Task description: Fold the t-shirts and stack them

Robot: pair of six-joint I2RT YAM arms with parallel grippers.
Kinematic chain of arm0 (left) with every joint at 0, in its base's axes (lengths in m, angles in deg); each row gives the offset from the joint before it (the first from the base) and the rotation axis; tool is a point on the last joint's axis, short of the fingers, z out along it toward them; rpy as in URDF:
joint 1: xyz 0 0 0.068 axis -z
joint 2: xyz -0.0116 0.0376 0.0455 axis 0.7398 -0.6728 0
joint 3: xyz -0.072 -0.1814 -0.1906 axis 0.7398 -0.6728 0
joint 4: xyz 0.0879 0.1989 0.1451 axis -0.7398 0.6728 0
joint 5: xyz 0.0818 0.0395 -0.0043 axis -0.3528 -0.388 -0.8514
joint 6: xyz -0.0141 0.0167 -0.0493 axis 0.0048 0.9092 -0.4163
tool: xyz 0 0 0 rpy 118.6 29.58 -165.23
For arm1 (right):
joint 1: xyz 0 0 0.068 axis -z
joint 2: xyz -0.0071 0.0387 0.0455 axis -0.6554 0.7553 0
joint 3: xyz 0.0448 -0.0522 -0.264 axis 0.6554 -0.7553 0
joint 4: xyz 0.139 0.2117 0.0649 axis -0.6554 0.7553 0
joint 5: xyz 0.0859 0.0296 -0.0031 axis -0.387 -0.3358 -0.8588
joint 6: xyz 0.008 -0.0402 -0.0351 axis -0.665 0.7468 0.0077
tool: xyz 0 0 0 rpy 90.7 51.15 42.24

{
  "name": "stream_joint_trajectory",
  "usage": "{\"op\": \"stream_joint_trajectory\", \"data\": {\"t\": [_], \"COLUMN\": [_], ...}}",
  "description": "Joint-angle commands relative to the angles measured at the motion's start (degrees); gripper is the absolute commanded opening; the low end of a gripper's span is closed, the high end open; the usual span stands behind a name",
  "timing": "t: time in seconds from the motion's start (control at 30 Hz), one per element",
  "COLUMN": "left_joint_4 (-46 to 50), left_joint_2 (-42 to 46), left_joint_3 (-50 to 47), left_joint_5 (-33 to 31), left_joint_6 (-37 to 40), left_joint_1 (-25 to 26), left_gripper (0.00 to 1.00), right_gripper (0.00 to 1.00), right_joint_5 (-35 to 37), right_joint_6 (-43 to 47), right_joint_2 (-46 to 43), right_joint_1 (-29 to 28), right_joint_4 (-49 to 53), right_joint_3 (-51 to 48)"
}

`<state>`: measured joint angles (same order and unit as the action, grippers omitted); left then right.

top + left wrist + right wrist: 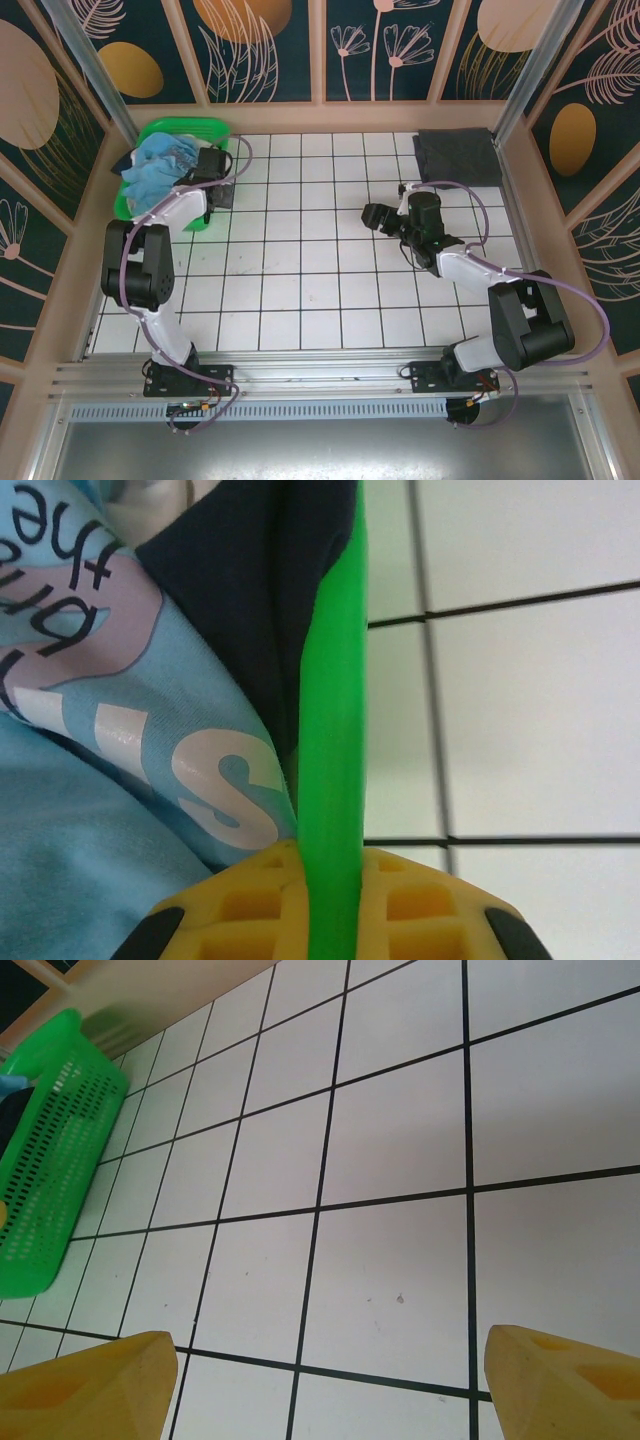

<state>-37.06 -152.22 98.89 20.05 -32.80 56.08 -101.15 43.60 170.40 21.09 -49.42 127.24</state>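
Observation:
The basket stands short of the table's far corner beside it, so the left gripper should slide the basket's pinched green rim outward and toward that corner, then let go of it.
A light blue t-shirt [160, 165] with pale lettering is heaped in the green basket [185, 128] at the table's far left. Up close, that light blue tee [90, 810] lies against a navy one [250, 580] inside the basket's rim [335, 730]. My left gripper [335, 920] is shut on this green rim, one yellow finger on either side of it. In the top view the left gripper [212, 165] sits at the basket's right edge. A folded dark grey t-shirt [458, 157] rests at the far right. My right gripper [378, 217] hovers open over bare tiles, nothing between its fingers [100, 1380].
The white tiled table [300, 280] is walled on three sides by patterned panels. The basket [50, 1150] appears far left in the right wrist view, across open tiles from the right gripper [320, 1360]. A metal rail runs along the near edge by the arm bases.

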Motion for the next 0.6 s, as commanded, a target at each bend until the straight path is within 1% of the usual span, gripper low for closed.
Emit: {"op": "stream_joint_trajectory", "data": {"t": [0.0, 0.07, 0.17, 0.23, 0.43, 0.47, 0.5, 0.57], "left_joint_4": [-3.2, -4.8, -4.1, -3.9, -4.3, -3.3, -2.3, -1.1], "left_joint_2": [-2.9, -3.6, -5.1, -5.8, -7.5, -8.1, -8.6, -8.7], "left_joint_3": [2.5, 2.5, 3.9, 4.4, 4.5, 5.4, 6.3, 7.2], "left_joint_5": [-2.4, -1.0, -1.2, -3.0, -4.4, -4.6, -5.0, -4.7], "left_joint_6": [8.2, 9.6, 10.2, 10.2, 9.8, 9.0, 8.1, 7.1], "left_joint_1": [-1.3, -2.8, -5.1, -6.2, -9.1, -9.2, -9.2, -9.2], "left_gripper": [0.00, 0.00, 0.00, 0.00, 0.00, 0.02, 0.07, 0.22], "right_gripper": [0.80, 0.80, 0.81, 0.80, 0.80, 0.80, 0.78, 0.77], "right_joint_5": [0.9, 1.5, 1.6, 1.9, 2.1, 1.9, 1.9, 2.2], "right_joint_6": [-0.7, -0.5, -0.4, -0.2, -0.5, -0.5, -0.5, -0.5], "right_joint_2": [-1.9, -1.8, -1.4, -1.2, -1.1, -1.1, -0.9, -0.7], "right_joint_1": [0.7, 1.1, 1.6, 1.9, 1.9, 1.9, 1.8, 1.9], "right_joint_4": [-0.8, -0.8, -0.1, 0.4, 0.6, 0.5, 0.4, 0.7], "right_joint_3": [-0.2, -0.2, 0.3, 0.9, 1.9, 1.9, 1.9, 2.1]}}
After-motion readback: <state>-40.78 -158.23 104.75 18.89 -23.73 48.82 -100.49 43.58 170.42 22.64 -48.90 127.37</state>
